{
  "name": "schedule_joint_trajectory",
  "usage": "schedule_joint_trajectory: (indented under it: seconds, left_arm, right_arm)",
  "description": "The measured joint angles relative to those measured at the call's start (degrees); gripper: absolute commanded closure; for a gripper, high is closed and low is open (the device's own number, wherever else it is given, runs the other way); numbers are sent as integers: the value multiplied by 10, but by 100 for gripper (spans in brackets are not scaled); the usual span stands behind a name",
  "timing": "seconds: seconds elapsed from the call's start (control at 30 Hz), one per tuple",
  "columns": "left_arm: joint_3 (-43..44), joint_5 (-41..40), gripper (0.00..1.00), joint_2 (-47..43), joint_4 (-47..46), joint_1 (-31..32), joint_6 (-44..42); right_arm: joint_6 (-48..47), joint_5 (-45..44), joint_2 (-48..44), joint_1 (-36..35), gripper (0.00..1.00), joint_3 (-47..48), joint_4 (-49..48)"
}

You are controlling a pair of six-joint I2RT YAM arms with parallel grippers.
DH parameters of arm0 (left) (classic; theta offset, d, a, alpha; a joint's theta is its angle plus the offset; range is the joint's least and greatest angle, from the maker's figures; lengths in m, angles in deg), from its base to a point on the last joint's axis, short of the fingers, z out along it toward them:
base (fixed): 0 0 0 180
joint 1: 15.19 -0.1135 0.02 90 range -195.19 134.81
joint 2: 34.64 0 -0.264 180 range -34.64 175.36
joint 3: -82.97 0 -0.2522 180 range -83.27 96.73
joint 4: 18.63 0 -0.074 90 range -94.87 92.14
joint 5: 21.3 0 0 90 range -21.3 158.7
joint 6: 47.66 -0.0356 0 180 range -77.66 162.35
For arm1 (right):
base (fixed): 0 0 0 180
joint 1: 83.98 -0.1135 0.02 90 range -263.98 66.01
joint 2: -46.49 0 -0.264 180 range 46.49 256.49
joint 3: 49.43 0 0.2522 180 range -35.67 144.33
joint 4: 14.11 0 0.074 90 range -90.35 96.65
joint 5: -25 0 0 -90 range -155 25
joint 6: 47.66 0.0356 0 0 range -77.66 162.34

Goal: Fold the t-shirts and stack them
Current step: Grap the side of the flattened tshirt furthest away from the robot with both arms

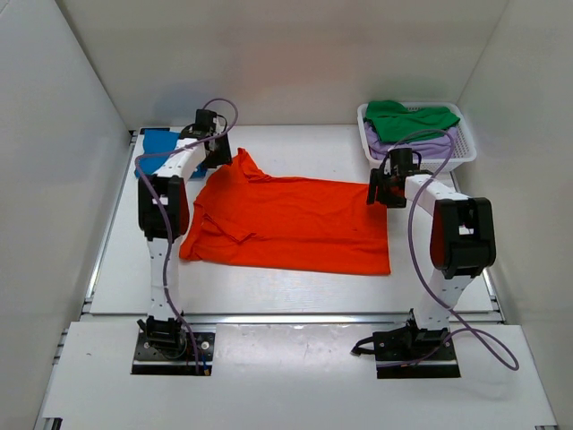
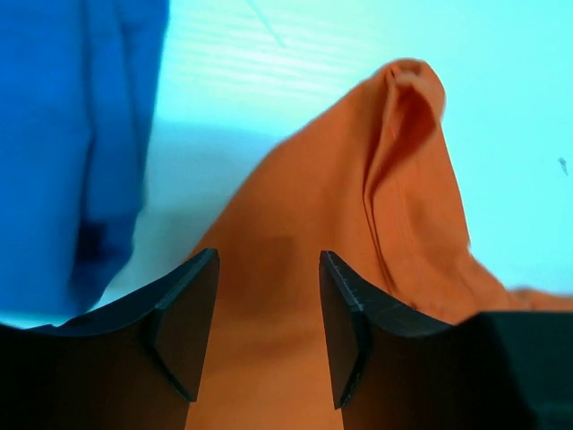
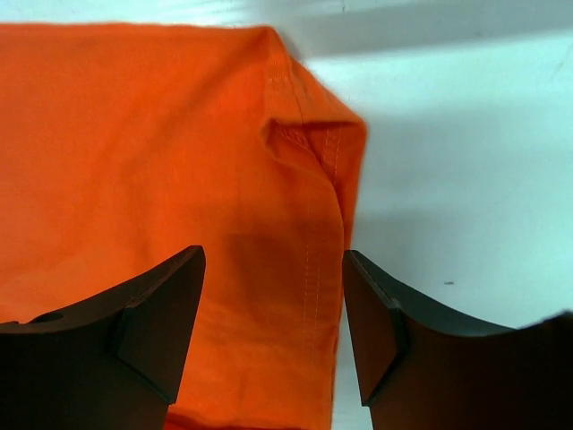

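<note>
The open fingers of my left gripper are over the flat body of the orange t-shirt, so next they should move outward to close on the orange t-shirt's slanted edge (image 2: pixel 294 149) beside the peak.
The orange t-shirt (image 1: pixel 291 224) lies folded lengthwise in the middle of the table. My left gripper (image 1: pixel 218 152) hovers open above its far left corner, where the cloth (image 2: pixel 358 206) still stands up in a peak. My right gripper (image 1: pixel 380 190) is open over the far right corner, the hem (image 3: pixel 309 179) lying loose between its jaws. A blue t-shirt (image 1: pixel 159 143) lies folded at the far left (image 2: pixel 72 134). A green t-shirt (image 1: pixel 407 119) sits on a lavender one (image 1: pixel 421 146) in the basket.
The white lattice basket (image 1: pixel 466 148) stands at the far right corner. White walls close in the table on three sides. The arm bases sit on the near edge.
</note>
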Motion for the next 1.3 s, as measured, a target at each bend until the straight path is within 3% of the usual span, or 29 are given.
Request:
schedule_joint_trajectory:
  seconds: [0.3, 0.43, 0.53, 0.93, 1.03, 1.07, 1.13, 1.2, 1.3]
  left_arm:
    - [199, -19, 35, 156, 29, 14, -1]
    - [208, -20, 40, 160, 36, 17, 0]
    - [208, -15, 63, 160, 38, 17, 5]
    - [208, 2, 63, 160, 38, 3, 9]
    - [208, 6, 72, 160, 38, 2, 9]
    - [208, 8, 84, 160, 38, 2, 10]
    - [208, 13, 100, 160, 38, 2, 10]
    - [208, 17, 100, 160, 37, 2, 12]
    - [208, 26, 100, 160, 37, 1, 11]
  right_arm:
    - [0, -21, 3, 3, 40, 10, -31]
    - [0, -23, 19, 8, 39, 11, -43]
    - [0, -26, 36, 8, 39, 12, -48]
    - [-5, -48, 56, 3, 41, 31, -93]
    - [-5, -45, 70, 3, 41, 47, -100]
    - [-6, -44, 76, 3, 51, 53, -100]
    - [-10, -43, 85, 2, 87, 61, -101]
    - [-14, -43, 90, -1, 100, 66, -99]
    - [-16, -47, 93, -3, 100, 71, -97]
